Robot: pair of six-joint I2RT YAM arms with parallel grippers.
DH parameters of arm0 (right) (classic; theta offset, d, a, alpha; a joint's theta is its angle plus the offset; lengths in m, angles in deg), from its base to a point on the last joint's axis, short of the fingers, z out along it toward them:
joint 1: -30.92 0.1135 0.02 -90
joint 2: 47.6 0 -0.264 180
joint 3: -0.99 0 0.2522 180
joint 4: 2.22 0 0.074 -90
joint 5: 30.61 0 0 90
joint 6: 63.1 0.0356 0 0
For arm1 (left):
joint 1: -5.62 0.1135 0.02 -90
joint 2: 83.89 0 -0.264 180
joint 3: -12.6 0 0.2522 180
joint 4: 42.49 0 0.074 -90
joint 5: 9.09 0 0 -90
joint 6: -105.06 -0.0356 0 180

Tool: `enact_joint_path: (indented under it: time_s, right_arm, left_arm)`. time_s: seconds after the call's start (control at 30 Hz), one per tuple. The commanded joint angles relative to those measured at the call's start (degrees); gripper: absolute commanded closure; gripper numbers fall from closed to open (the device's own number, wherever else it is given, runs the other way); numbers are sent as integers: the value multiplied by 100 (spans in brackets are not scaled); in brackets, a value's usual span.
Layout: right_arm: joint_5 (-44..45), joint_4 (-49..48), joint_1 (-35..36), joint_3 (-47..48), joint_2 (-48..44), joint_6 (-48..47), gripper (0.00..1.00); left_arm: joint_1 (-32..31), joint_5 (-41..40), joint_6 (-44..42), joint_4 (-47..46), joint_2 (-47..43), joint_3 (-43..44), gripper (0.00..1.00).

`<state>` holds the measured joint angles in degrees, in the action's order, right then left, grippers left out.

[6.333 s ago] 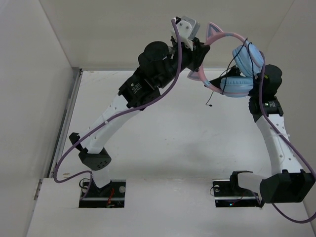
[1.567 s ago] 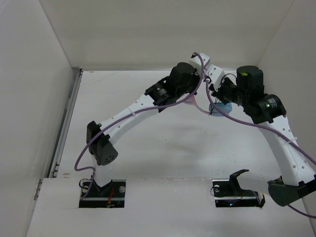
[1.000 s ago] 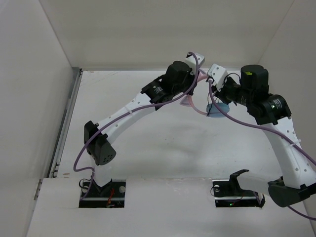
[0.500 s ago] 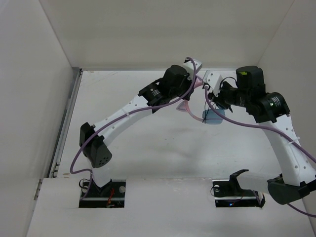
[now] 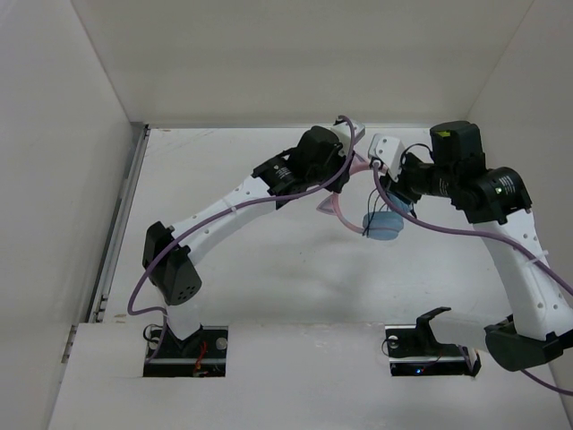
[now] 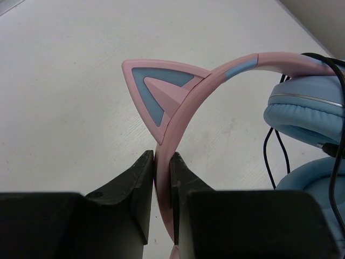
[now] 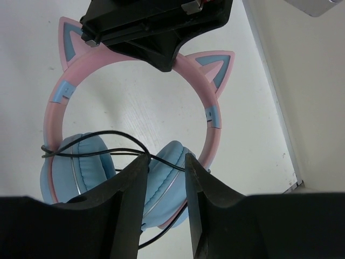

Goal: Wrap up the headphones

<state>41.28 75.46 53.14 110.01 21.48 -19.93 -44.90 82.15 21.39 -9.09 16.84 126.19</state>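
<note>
My left gripper will next carry the headphones down and to its left in the top view and let go of them on the bare tabletop there.
The headphones have a pink headband with cat ears and light blue ear cups. They hang from my left gripper, which is shut on the headband beside one ear. It shows as a black block in the right wrist view. The whole headband shows there, with both cups below. The thin black cable loops across the cups and past one fingertip of my right gripper. That gripper is open just above the cups, and I cannot tell whether it touches the cable.
White enclosure walls stand at the back and on both sides. The right wall is close to the headphones. A metal rail runs along the table's left edge. Purple arm cables hang around both wrists.
The headphones were held high several seconds ago and now hang lower, but still well above the table. Over the last second both grippers and the headphones have shifted a little toward the near side.
</note>
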Motion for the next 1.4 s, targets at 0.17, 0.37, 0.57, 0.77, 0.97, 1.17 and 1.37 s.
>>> enact_joint_path:
  time_s: [0.17, 0.37, 0.57, 0.77, 0.97, 1.17, 1.37]
  right_arm:
    - [-316, 156, 6, 282, -70, -37, 60]
    - [-456, -72, -160, 308, -96, 191, 60]
    - [-676, -782, -503, 247, -202, 778, 58]
    - [-764, -2759, -1302, -376, -623, 2588, 51]
    - [-887, -3790, -1883, -1219, -1141, 3926, 49]
    - [-958, -3887, -2120, -1783, -1546, 4182, 48]
    - [-1028, -3773, -2384, -1994, -1775, 4322, 47]
  left_arm:
    - [47, 254, 264, -417, -554, 72, 98]
    - [100, 351, 351, -408, -580, 19, 98]
    - [187, 518, 553, -382, -598, -86, 98]
    - [582, 483, 633, -417, -546, -402, 98]
    - [1197, 255, 589, -618, -344, -807, 98]
    - [1760, 184, 501, -909, 96, -1071, 98]
    - [2182, 324, 606, -918, 728, -878, 98]
